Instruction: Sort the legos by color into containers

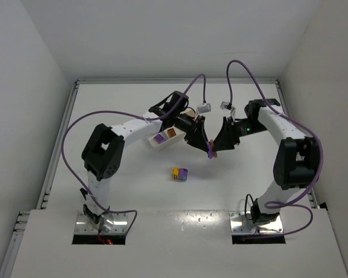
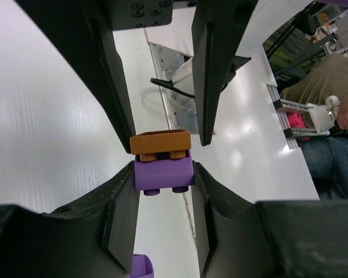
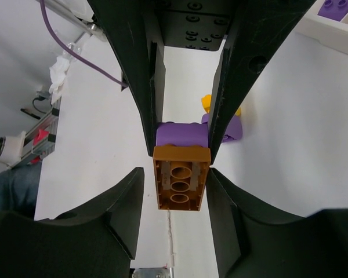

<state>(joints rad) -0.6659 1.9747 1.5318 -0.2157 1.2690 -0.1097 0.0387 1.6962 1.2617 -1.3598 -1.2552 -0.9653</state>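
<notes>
I should pull my left gripper away to the left in the top view, then lower it to release over the tray's end section (image 1: 157,141), as a purple brick already lies there.
A purple brick (image 2: 163,175) and an orange brick (image 2: 160,143) are joined as one stack, held above the table between both arms (image 1: 211,152). My left gripper (image 2: 163,179) is shut on the purple brick. My right gripper (image 3: 177,180) stands around the orange brick (image 3: 181,176); one finger touches it and a small gap shows at the other. A yellow and purple stack (image 1: 180,174) lies on the table and also shows in the right wrist view (image 3: 231,128). The white tray (image 1: 153,144) holds a purple brick (image 1: 160,138) and an orange brick (image 1: 171,132); the left arm hides its far part.
Low rails edge the table at left (image 1: 59,145) and right (image 1: 285,110). Purple cables arc above both arms. The tray's corner (image 3: 330,32) shows at the top right of the right wrist view. A person sits beyond the table edge (image 2: 330,87).
</notes>
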